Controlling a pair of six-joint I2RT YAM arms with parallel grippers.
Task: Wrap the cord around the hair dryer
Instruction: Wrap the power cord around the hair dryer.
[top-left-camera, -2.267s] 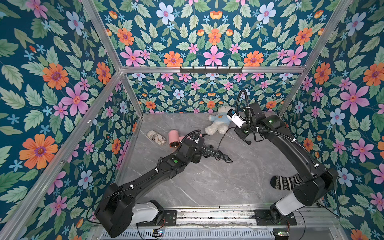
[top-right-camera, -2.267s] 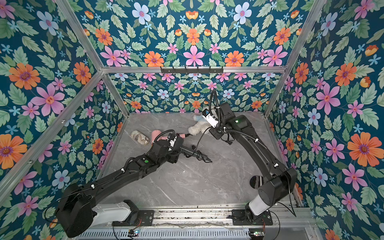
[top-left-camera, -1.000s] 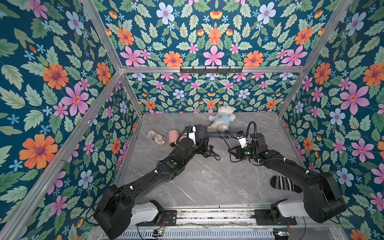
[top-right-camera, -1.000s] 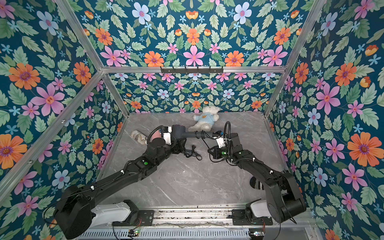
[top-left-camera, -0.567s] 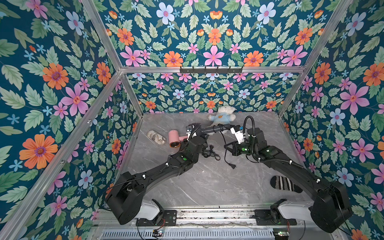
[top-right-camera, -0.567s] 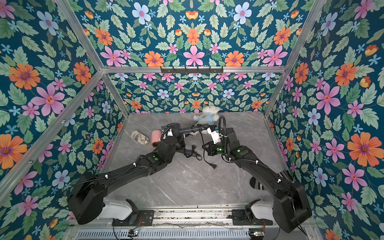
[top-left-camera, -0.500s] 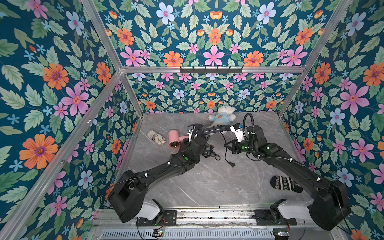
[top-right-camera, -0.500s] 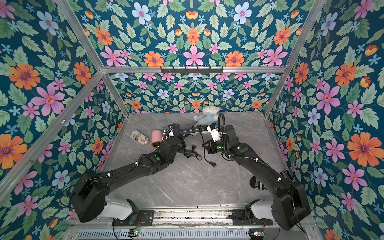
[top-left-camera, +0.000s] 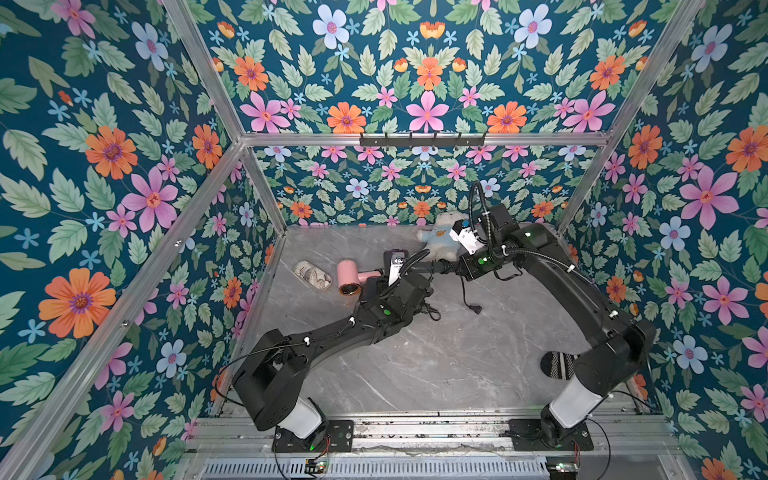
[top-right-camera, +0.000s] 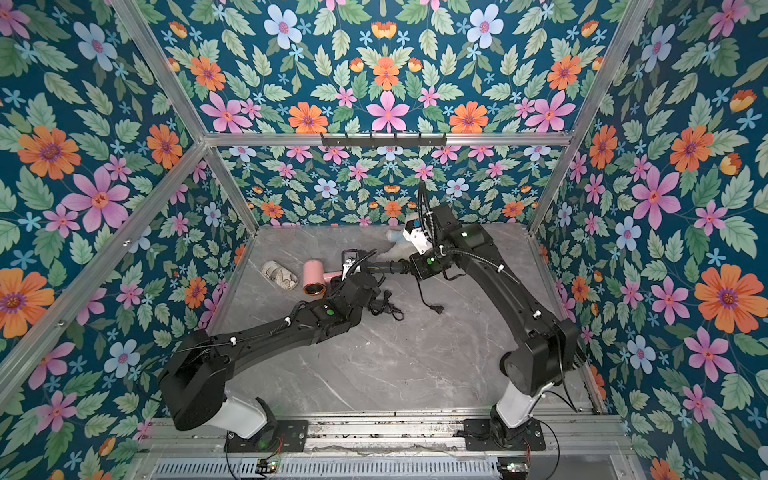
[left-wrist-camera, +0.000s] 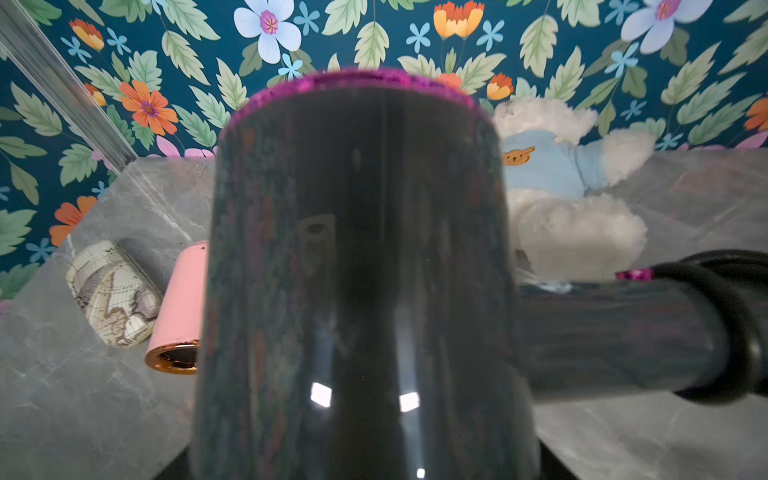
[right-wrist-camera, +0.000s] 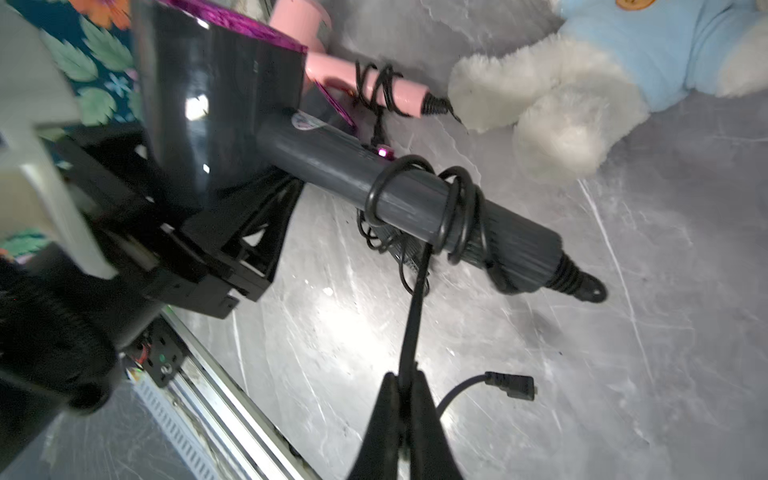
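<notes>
The plug end of the cord is still trailing and unwound, so my right gripper should next move over the loops on the grey handle to the far side of the handle and let go of the cord (right-wrist-camera: 457, 212) there.
A black hair dryer (top-left-camera: 394, 261) with purple trim is held off the table. My left gripper (top-left-camera: 397, 274) is shut on its barrel (left-wrist-camera: 357, 270), which hides the fingers in the left wrist view. Its grey handle (right-wrist-camera: 395, 187) sticks out toward the right arm, with a few loops of black cord (right-wrist-camera: 457, 212) round it. From the loops the cord runs taut to my right gripper (right-wrist-camera: 405, 382), which is shut on it just beside the handle's end (top-right-camera: 399, 266). The plug (top-left-camera: 476, 308) trails past the gripper, over the table.
A pink hair dryer (top-left-camera: 351, 280) with its own cord wound round its handle lies behind the left gripper. Beside it is a map-print pouch (top-left-camera: 311, 274). A white teddy in blue (top-left-camera: 440, 237) lies by the back wall. A striped sock (top-left-camera: 557, 365) lies front right.
My right gripper has carried the cord from in front of the handle back toward the rear wall. The left gripper keeps hold of the dryer, shifted slightly.
</notes>
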